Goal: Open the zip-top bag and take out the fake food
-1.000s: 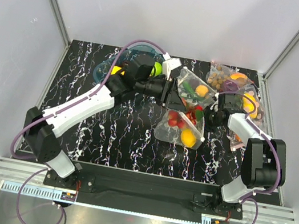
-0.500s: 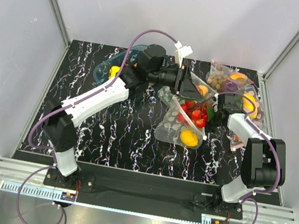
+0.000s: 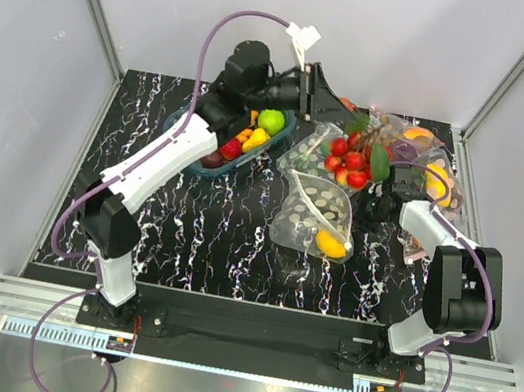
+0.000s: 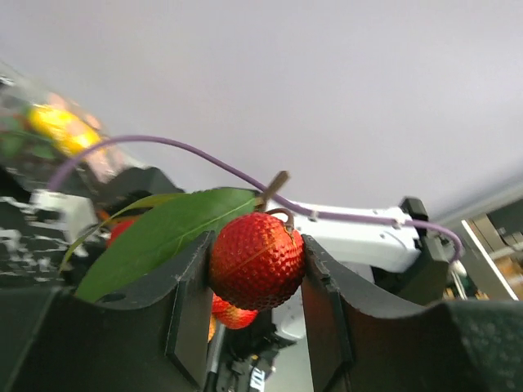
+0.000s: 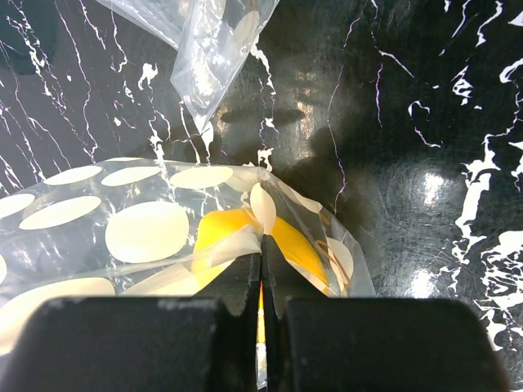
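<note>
I will next swing the red berry cluster toward the blue bowl with my left gripper, tilt down and lower it inside.
The zip-top bag lies on the black marbled table, clear with white dots. A yellow piece of fake food sits in its near corner and shows through the plastic in the right wrist view. My right gripper is shut on the bag's edge, low at the table. My left gripper is raised at the back, shut on one red berry. The rest of the red berry cluster hangs below it with green leaves, clear of the bag.
A blue bowl at the back left holds a lime-green apple and red and yellow pieces. Another clear dotted bag lies behind the zip-top bag. Bags of brown balls and fruit fill the back right corner.
My left gripper has risen and swung toward the back, pulling the berry cluster out of the bag. The bag has sagged flatter with only the yellow piece inside. The right gripper stayed put.
</note>
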Controlling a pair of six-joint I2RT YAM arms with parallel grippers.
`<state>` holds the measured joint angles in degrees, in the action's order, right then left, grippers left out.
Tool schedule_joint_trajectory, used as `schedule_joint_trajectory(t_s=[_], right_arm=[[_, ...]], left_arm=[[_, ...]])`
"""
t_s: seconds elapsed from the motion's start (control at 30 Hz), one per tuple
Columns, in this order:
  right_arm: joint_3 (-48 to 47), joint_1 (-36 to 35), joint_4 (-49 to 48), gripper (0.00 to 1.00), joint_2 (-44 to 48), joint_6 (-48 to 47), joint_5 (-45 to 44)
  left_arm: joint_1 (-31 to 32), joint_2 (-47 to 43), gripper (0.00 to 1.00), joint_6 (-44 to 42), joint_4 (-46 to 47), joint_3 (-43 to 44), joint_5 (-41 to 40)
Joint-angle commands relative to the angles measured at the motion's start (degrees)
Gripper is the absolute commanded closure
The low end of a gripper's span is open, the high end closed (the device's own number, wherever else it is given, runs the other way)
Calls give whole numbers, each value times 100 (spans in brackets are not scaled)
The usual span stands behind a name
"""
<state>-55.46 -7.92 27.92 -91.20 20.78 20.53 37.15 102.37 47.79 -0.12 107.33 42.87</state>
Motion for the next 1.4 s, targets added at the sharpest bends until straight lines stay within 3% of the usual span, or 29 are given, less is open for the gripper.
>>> schedule_joint_trajectory(t_s=[0.0,0.1,0.23,0.4,0.63,1.3,1.37], right_arm=[[-70,-43,-24,100,208,-21,29],[-122,-43,11,100,286,5,47],[-140,-43,38,100,427,49,65],[-70,-43,55,100,515,76,56],[-149,-43,20,100,366,85,91],[-386,-43,249,100,208,32,-155],[-421,-43,284,100,190,6,-190]], left_arm=[[-522,-393,100,-49,163,192,-305],[-1224,-568,100,-392,-583,-70,-884],[-2149,-587,100,-1085,-1630,-247,-2349],[-2730,-192,100,-1597,-1939,-450,-2801],[-2730,564,100,-2116,-2211,-292,-2987],[-2713,1558,100,-1844,-2176,341,-2670],[-2695,1593,78,-1896,-2282,228,-2714]])
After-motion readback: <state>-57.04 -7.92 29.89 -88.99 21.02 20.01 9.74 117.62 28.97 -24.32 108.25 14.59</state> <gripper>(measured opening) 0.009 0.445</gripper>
